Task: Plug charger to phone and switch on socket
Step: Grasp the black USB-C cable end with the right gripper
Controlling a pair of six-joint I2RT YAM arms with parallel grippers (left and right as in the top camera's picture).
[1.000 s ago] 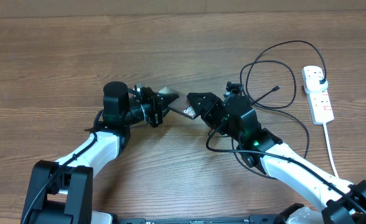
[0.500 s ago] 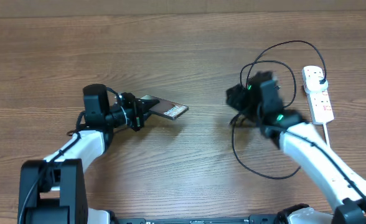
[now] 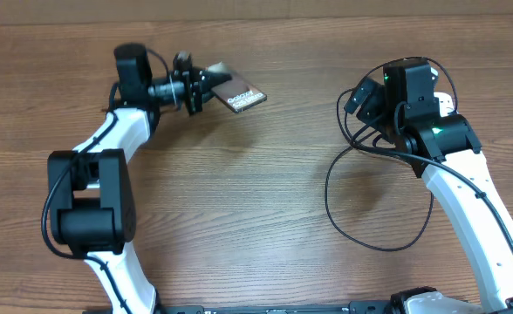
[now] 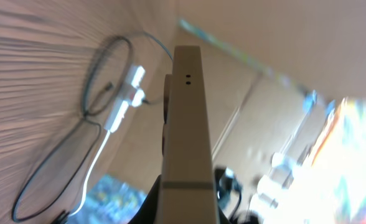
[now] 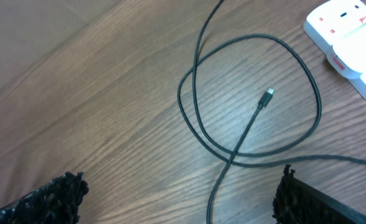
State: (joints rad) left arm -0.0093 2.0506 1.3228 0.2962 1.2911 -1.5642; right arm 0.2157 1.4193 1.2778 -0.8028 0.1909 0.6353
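Note:
The cable lies slanted to my right gripper's open fingers. I should next lower and turn the gripper, bringing them around the charger just behind the plug tip [image 5: 251,123].
My left gripper [image 3: 206,86] is shut on the phone [image 3: 241,97], a grey-brown slab with white lettering, held out level toward the back of the table. In the left wrist view the phone [image 4: 186,124] shows edge-on between the jaws. The charger, a thin black cable [image 3: 328,196], lies in loose loops on the right. Its small plug tip [image 5: 268,94] rests free on the wood inside a loop. My right gripper [image 3: 364,103] hovers open above those loops with nothing between its fingers [image 5: 314,199]. The white socket [image 5: 351,37] lies just beyond; my right arm hides most of it from overhead.
The socket's white cord [image 4: 96,168] trails off toward the table edge. A cardboard wall [image 4: 258,118] and blurred clutter stand beyond the table in the left wrist view. Bare wood [image 3: 265,192] lies between the two arms.
My left arm has swung the phone farther back and higher over the table. My right arm has moved right and back over the cable loops, and its jaws have opened wide.

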